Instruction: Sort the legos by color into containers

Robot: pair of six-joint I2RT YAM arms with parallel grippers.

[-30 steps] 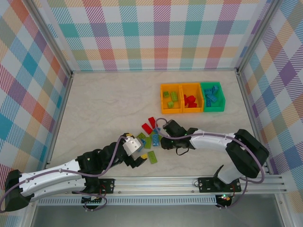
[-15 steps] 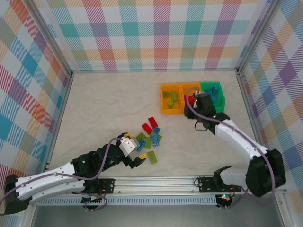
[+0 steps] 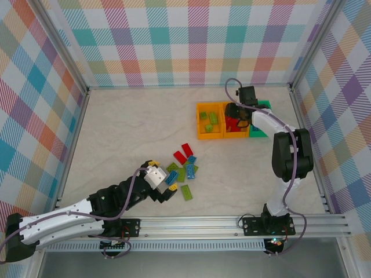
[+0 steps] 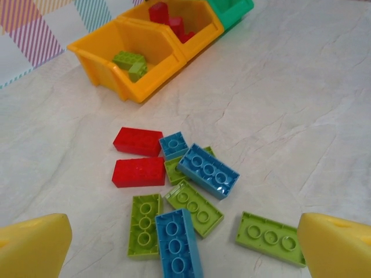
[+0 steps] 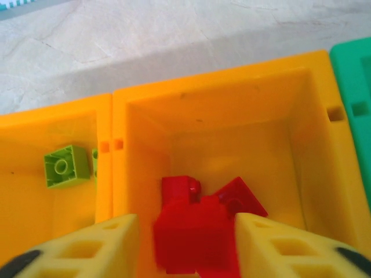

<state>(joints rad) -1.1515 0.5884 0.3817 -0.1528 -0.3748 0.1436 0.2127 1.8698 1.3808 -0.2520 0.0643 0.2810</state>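
My left gripper moves away from my base next, then goes down to the red brick nearest the bins.
Loose legos lie in a pile (image 3: pixel 184 168) on the table: two red (image 4: pixel 138 142), lime ones (image 4: pixel 194 200) and blue ones (image 4: pixel 207 171). My left gripper (image 4: pixel 185 249) hangs open just above the pile's near side, a blue brick (image 4: pixel 178 243) between its yellow fingers (image 4: pixel 35 243). My right gripper (image 5: pixel 185 243) is over the middle orange bin (image 5: pixel 220 87). It is open, with a blurred red brick (image 5: pixel 194 237) between the fingers and a gap on the left side. More red bricks (image 5: pixel 240 200) lie in that bin.
The left orange bin (image 3: pixel 199 121) holds lime bricks (image 5: pixel 66 165). The green bin (image 3: pixel 264 134) stands at the right end of the row with blue bricks inside. Checked walls close the table in on three sides, and a rail runs along the near edge.
My right arm swung from the pile to the bins, carrying a red brick over the middle orange bin. My left gripper shifted slightly forward over the pile.
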